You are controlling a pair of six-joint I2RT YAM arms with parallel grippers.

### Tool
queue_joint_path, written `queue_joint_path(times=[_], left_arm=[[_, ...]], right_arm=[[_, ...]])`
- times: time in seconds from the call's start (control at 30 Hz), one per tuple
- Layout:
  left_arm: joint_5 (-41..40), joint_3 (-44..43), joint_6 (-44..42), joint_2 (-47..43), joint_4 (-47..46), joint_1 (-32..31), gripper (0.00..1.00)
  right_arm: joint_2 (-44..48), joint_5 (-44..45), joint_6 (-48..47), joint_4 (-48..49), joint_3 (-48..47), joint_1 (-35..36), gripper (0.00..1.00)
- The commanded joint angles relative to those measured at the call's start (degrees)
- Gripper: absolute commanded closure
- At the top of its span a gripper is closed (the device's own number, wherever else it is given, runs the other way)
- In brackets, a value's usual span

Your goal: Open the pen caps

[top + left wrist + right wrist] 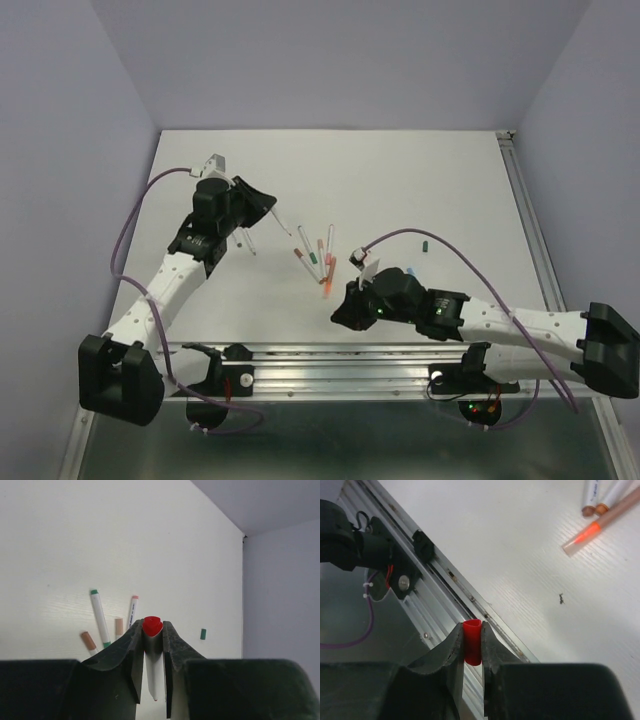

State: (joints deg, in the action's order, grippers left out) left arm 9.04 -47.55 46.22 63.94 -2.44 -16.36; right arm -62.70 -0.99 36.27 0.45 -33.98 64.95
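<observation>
I will swing my right gripper outward and down beside the blue cap (415, 273) and release the red cap, since loose green and blue caps lie apart from the pens.
My left gripper (152, 630) is shut on a white pen barrel (155, 675). The barrel has a red end (152, 624) at the fingertips and a small red nib pointing away from the camera. In the top view this gripper (262, 207) is over the table's left half. My right gripper (472, 628) is shut on a short red pen cap (472, 647), held over the white table, short of the metal rail at the table's near edge. In the top view it (343, 312) is near the front, middle. A loose green cap (203, 634) lies to the right; it also shows in the top view (424, 243).
Several pens lie in a cluster (318, 257) mid-table: a green-ended pen (100, 616), a pink-ended pen (132, 611), two brown-capped ones (119, 627), and an orange-tipped pen (585, 534). The aluminium rail (445, 587) runs along the near edge. Purple cables trail from both arms.
</observation>
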Motion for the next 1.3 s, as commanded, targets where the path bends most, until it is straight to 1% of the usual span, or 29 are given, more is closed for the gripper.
queue_joint_path(times=[0.0, 0.07, 0.1, 0.13, 0.17, 0.23, 0.27, 0.3, 0.33, 0.4, 0.43, 0.53, 0.63, 0.73, 0.8, 0.83, 0.87, 0.9, 1.0, 1.1, 1.17, 1.27], left_arm=[[-3.8, -4.2, -5.2, 2.5, 6.0, 0.4, 1.00], [-6.8, -6.3, -7.4, 5.7, 10.3, 0.4, 1.00], [-8.4, -7.0, -8.0, 7.1, 12.6, 0.5, 1.00], [-10.9, -7.6, -8.6, 9.7, 17.2, 0.5, 1.00], [-12.4, -7.7, -8.8, 10.9, 18.9, 0.5, 1.00], [-15.9, -7.6, -8.7, 14.0, 21.4, 0.5, 1.00], [-17.5, -7.3, -8.1, 14.9, 21.8, 0.5, 1.00], [-17.8, -7.1, -8.0, 15.9, 21.8, 0.5, 1.00], [-17.4, -7.1, -8.4, 17.9, 21.0, 0.7, 1.00], [-16.9, -7.8, -8.8, 20.0, 20.0, 0.7, 1.00], [-17.0, -8.5, -9.0, 22.4, 19.8, 0.7, 1.00], [-18.1, -12.6, -9.6, 26.7, 21.0, 0.8, 1.00], [-20.5, -17.1, -9.7, 34.1, 23.8, 0.8, 1.00], [-22.0, -19.3, -9.9, 37.0, 24.9, 0.9, 0.99], [-21.8, -19.4, -9.9, 38.4, 24.7, 0.8, 0.93], [-21.7, -19.1, -9.9, 38.5, 24.1, 0.9, 0.88], [-21.6, -18.8, -9.8, 38.4, 23.8, 0.8, 0.79], [-21.5, -18.7, -9.8, 38.3, 23.6, 0.8, 0.76], [-21.3, -18.8, -10.2, 38.3, 23.6, 0.8, 0.69], [-20.8, -18.7, -10.3, 37.1, 23.4, 0.9, 0.59], [-19.9, -18.8, -10.6, 36.7, 23.5, 0.8, 0.50], [-18.8, -19.2, -10.9, 35.7, 23.4, 0.7, 0.45]], right_arm=[[1.0, 10.3, 0.4, -6.7, -2.1, -0.3, 0.99], [0.0, 13.2, 1.2, -11.4, -3.8, -4.2, 0.99], [-0.1, 13.7, 1.2, -12.1, -3.7, -6.2, 0.99], [-0.1, 14.1, 1.0, -12.4, -3.6, -10.7, 0.99], [-0.1, 14.8, 1.2, -13.7, -3.4, -12.9, 0.99], [-0.2, 16.3, 0.4, -15.1, -3.4, -16.9, 0.99], [-0.7, 17.0, -0.2, -16.3, -3.3, -20.4, 0.99], [-1.1, 17.8, -0.8, -17.1, -3.4, -21.9, 0.99], [-2.6, 20.5, -1.6, -18.0, -3.5, -24.4, 0.99], [-4.2, 22.8, -3.1, -18.8, -3.6, -26.4, 0.99], [-5.1, 23.3, -3.5, -19.1, -3.9, -28.5, 0.99], [-7.1, 23.1, -4.5, -18.6, -3.6, -30.4, 0.98], [-8.2, 23.4, -4.9, -18.2, -3.3, -32.7, 0.96], [-9.2, 22.6, -5.4, -17.1, -2.7, -33.9, 0.93], [-9.6, 22.4, -5.9, -16.6, -2.7, -34.4, 0.92], [-9.9, 22.2, -5.9, -16.4, -2.7, -34.5, 0.92], [-10.0, 22.2, -6.0, -16.3, -2.7, -34.5, 0.91], [-10.1, 22.1, -6.2, -16.2, -2.8, -34.7, 0.90], [-10.4, 21.3, -6.3, -15.9, -2.8, -34.7, 0.88], [-10.5, 19.6, -6.4, -15.4, -2.5, -34.6, 0.86], [-10.5, 19.3, -6.2, -15.1, -2.3, -34.7, 0.84], [-10.6, 19.0, -5.8, -15.2, -2.1, -34.7, 0.81]])
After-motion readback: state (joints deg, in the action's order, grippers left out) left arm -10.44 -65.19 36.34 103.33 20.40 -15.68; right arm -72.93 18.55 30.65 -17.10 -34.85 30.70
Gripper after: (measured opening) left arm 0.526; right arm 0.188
